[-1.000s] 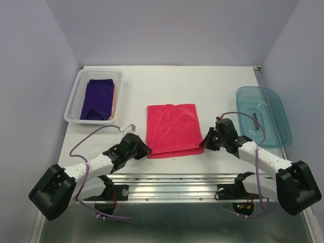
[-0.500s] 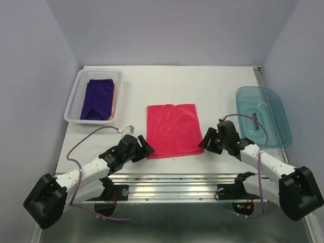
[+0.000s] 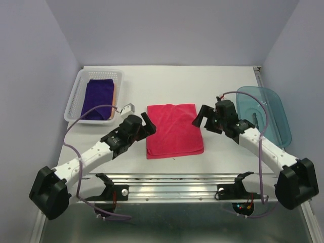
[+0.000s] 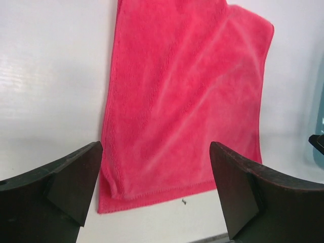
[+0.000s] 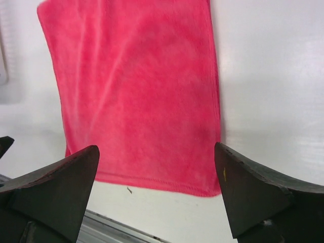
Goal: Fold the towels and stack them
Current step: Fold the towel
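Observation:
My left gripper is higher than the pink-red towel's far corner point(image 3: 149, 107) by the basket point(image 3: 76, 96), and that corner lies below and outward of it, so it will move outward and down onto the corner.
A pink-red towel point(image 3: 173, 130) lies folded flat in the middle of the white table; it also fills the left wrist view point(image 4: 187, 96) and the right wrist view point(image 5: 142, 96). My left gripper point(image 3: 149, 123) hovers at its left edge, open and empty. At the towel's right edge my right gripper point(image 3: 201, 118) is open too, holding nothing. A dark purple towel point(image 3: 98, 97) lies in the white plastic basket point(image 3: 76, 96) at the back left, with an orange towel's edge point(image 3: 115, 98) showing beside it.
A teal translucent tub point(image 3: 276, 124) stands at the right, close behind my right arm. A metal rail point(image 3: 172, 183) runs along the table's near edge. A small dark speck point(image 4: 184, 202) lies just in front of the pink-red towel.
Both grippers let go of the pink-red towel's near corners, opened wide, and lifted back toward its middle. The towel now lies flat with its near edge released.

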`<state>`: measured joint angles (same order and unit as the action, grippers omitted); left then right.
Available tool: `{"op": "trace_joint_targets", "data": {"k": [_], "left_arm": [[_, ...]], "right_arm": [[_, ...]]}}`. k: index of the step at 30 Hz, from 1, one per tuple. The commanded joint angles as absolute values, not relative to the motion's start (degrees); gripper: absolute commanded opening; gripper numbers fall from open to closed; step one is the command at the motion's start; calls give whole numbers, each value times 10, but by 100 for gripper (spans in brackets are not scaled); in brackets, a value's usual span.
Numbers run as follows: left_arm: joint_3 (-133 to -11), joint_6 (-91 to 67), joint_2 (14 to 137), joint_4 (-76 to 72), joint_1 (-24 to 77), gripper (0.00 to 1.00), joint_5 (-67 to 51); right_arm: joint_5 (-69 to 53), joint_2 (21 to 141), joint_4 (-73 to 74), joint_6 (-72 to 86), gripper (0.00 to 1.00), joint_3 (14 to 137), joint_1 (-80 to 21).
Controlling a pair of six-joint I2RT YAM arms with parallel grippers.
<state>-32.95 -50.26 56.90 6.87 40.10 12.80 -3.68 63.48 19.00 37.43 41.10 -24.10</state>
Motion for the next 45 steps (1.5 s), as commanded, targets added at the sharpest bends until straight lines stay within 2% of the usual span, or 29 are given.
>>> {"op": "trace_joint_targets", "data": {"k": [1, 6, 13, 16, 17, 18, 26, 30, 33, 37, 39, 41, 42, 44, 45], "left_arm": [[-436, -434, 662, 61, 373, 99, 186], [-541, -355, 815, 41, 291, 99, 160], [-657, -285, 959, 32, 266, 99, 128], [-706, -265, 1010, 35, 251, 92, 113], [-714, -266, 1032, 45, 248, 86, 113], [-722, -266, 1041, 49, 245, 84, 116], [-771, -255, 1102, 53, 234, 75, 110], [-784, -254, 1129, 57, 229, 60, 106], [-781, -255, 1137, 50, 223, 54, 89], [-772, -252, 1141, 39, 223, 53, 61], [-767, -251, 1143, 27, 223, 49, 53], [-771, -250, 1150, 27, 222, 43, 52], [-771, -250, 1157, 27, 222, 39, 51], [-773, -251, 1163, 27, 222, 29, 42], [-773, -251, 1167, 27, 222, 7, 39]], "right_arm": [[32, 731, 170, 340, 100, 523, -244], [82, 871, 190, 307, 100, 654, -241], [63, 1005, 192, 281, 100, 765, -214], [48, 1049, 193, 273, 100, 793, -204], [45, 1065, 192, 272, 100, 803, -202], [43, 1073, 192, 270, 100, 808, -200], [11, 1125, 190, 272, 100, 833, -171], [4, 1139, 190, 277, 98, 836, -162], [3, 1143, 184, 274, 97, 834, -160], [3, 1149, 184, 273, 94, 837, -157], [-15, 1151, 184, 272, 91, 838, -157], [-18, 1155, 184, 269, 89, 839, -156], [-18, 1155, 183, 267, 83, 840, -156], [-19, 1157, 181, 265, 79, 841, -156], [-19, 1158, 181, 263, 76, 842, -156]]}}
